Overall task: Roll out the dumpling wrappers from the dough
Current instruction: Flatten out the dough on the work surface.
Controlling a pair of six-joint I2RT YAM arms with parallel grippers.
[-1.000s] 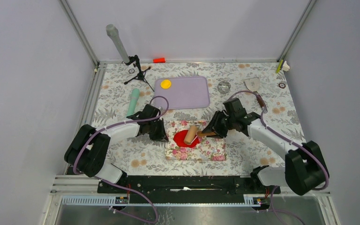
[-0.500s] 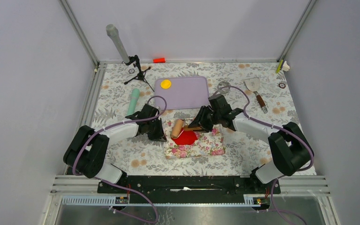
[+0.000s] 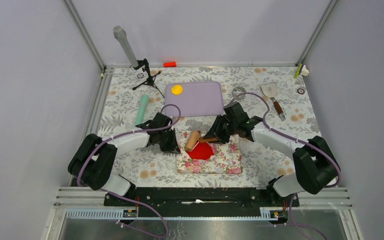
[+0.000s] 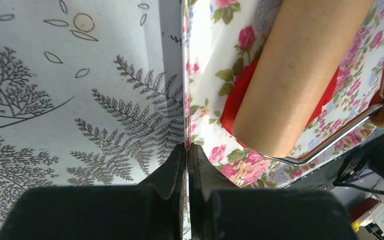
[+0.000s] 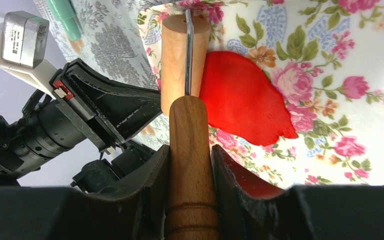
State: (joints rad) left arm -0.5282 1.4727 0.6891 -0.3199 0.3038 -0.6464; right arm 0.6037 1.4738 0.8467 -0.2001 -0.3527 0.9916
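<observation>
Next, my right gripper carries the roller outward and to the right in the top view to bare tabletop (image 3: 254, 105) beside the cutter, then releases it. The dough (image 3: 201, 151) lies flat.
The dough (image 3: 201, 151) is a flat, irregular bright red sheet on a floral mat (image 3: 225, 159). My right gripper (image 3: 219, 135) is shut on the wooden handle (image 5: 190, 150) of a roller. The roller's drum (image 3: 193, 140) rests on the dough's left edge (image 5: 240, 97). My left gripper (image 3: 172, 143) is shut on the mat's left edge (image 4: 186, 149). In the left wrist view the drum (image 4: 300, 75) covers most of the dough (image 4: 234, 102). A yellow wrapper disc (image 3: 177, 90) lies on the lilac tray (image 3: 200, 100). No red disc is in view.
A teal tool (image 3: 142, 108) lies left of the tray. A small black tripod (image 3: 147, 76), a grey cylinder (image 3: 125, 44) and a red-orange block (image 3: 169, 64) are at the back. A round metal cutter (image 3: 238, 92) and a spatula (image 3: 273, 96) lie at the back right.
My right arm pushed the roller left and away across the dough, then drew it back a little. The left gripper has stayed on the mat's edge.
</observation>
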